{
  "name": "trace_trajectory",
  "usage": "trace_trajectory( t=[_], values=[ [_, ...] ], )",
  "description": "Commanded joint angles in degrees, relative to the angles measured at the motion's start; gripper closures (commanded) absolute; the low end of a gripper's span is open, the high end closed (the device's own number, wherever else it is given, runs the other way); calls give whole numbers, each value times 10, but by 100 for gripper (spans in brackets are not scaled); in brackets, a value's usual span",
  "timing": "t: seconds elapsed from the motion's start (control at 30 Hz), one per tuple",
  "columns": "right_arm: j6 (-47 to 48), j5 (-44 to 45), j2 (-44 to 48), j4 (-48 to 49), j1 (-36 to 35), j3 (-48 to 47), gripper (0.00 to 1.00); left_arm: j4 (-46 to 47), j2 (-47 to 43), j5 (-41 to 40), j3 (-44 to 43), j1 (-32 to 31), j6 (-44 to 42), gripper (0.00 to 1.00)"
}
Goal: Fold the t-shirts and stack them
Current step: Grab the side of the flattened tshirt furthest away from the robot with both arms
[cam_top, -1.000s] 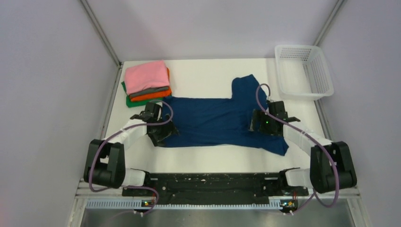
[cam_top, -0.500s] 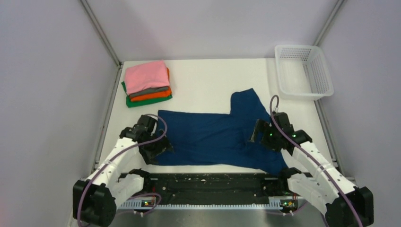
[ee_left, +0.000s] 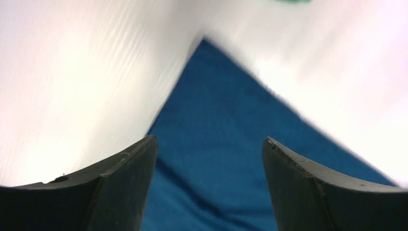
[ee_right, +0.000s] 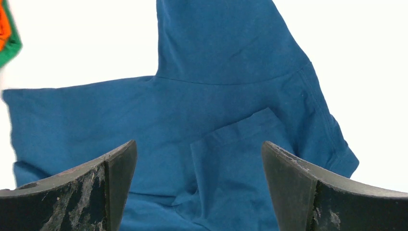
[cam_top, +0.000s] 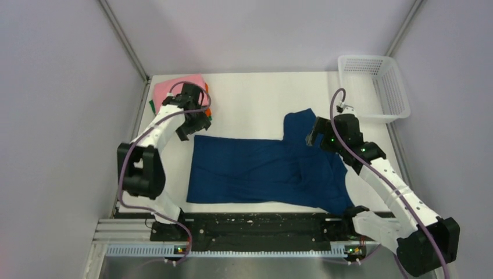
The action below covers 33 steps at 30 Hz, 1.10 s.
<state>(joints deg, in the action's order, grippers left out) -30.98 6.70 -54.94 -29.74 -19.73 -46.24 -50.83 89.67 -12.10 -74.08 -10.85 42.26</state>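
My right gripper should next reach outward and down onto the edge of the sleeve's far end, which sticks out past the shirt's body, outward and below.
The navy blue t-shirt lies spread on the white table, one sleeve pointing to the back at the right and a flap folded over near its right side. No print shows. My left gripper is open and empty above the shirt's far left corner. My right gripper is open and empty above the shirt's right part. The stack of folded shirts, pink on top with orange and green edges, sits at the back left, partly hidden by my left arm. Its green edge shows in the right wrist view.
A white plastic mesh basket stands at the back right corner. Grey walls close in the table on three sides. The black rail with the arm bases runs along the near edge.
Both grippers have let go of the shirt and risen. My left arm swung back toward the stack at the far left. My right gripper moved mostly straight up. The shirt now lies nearer the front.
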Motion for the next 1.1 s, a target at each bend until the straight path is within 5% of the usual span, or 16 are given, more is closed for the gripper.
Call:
trace_trajectory(
  t=[0.0,0.13,0.53,0.63,0.8,1.07],
  values=[
    [39,21,-48,35,-3,-35,1,13,130,-69,-105,13,-17,19],
    [51,26,-86,35,4,-40,1,-27,232,-97,-185,16,1,25],
    [67,17,-146,44,25,-39,1,-21,309,-107,-173,18,51,47],
    [71,18,-154,54,30,-44,1,-39,316,-95,-174,18,60,62],
    [80,24,-223,89,31,-102,1,-64,314,-90,-167,17,70,100],
    [77,99,-480,75,23,-340,16,-55,261,-60,-148,14,66,100]
  ],
)
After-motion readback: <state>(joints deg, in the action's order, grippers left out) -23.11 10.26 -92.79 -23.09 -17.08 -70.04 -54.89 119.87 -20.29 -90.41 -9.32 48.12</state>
